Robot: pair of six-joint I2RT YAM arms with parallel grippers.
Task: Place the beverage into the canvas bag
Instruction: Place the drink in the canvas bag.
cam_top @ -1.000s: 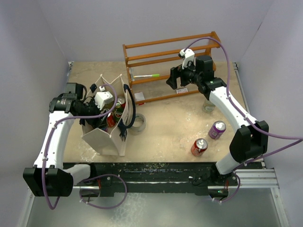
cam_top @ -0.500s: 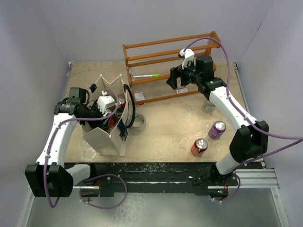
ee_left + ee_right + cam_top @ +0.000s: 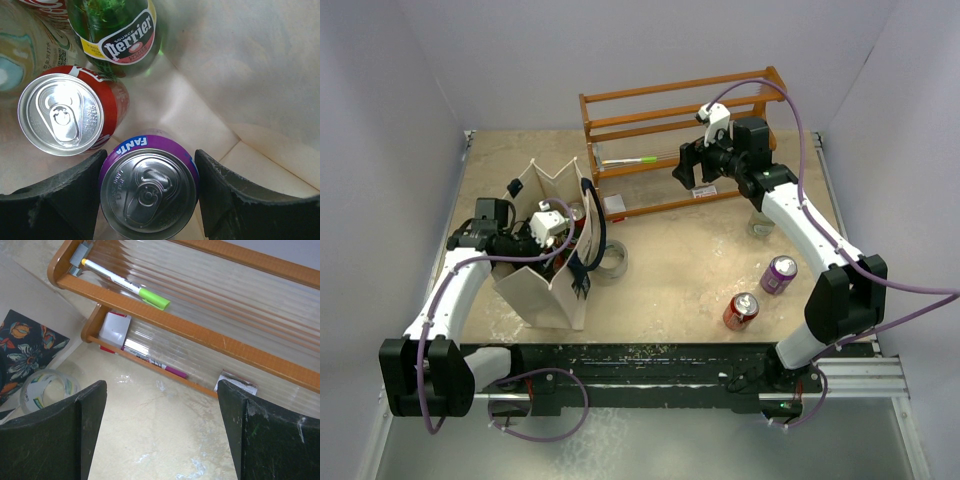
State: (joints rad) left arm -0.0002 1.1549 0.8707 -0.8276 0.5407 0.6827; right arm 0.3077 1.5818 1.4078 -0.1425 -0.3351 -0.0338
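Observation:
The Fanta can in my left gripper should next go down to the bag's bare bottom (image 3: 165, 118), released in the clear spot beside the red can.
The canvas bag (image 3: 545, 292), cream with dark straps, stands open at the left of the table. My left gripper (image 3: 549, 226) reaches down inside it and is shut on a purple Fanta can (image 3: 148, 192), which stands upright between the two fingers over the bag's floor (image 3: 250, 75). Beside it in the bag are a red can (image 3: 62, 114) and a green Perrier bottle (image 3: 120, 35). My right gripper (image 3: 692, 172) hovers open and empty in front of the wooden rack, over bare table in the right wrist view (image 3: 160, 435).
The orange-brown rack (image 3: 680, 95) at the back holds pens and small items. A tape roll (image 3: 611, 261) lies right of the bag. A purple can (image 3: 779, 274) and a red can (image 3: 741, 311) stand on the table at the near right.
My left gripper has sunk lower into the bag with the can. The right arm has not moved.

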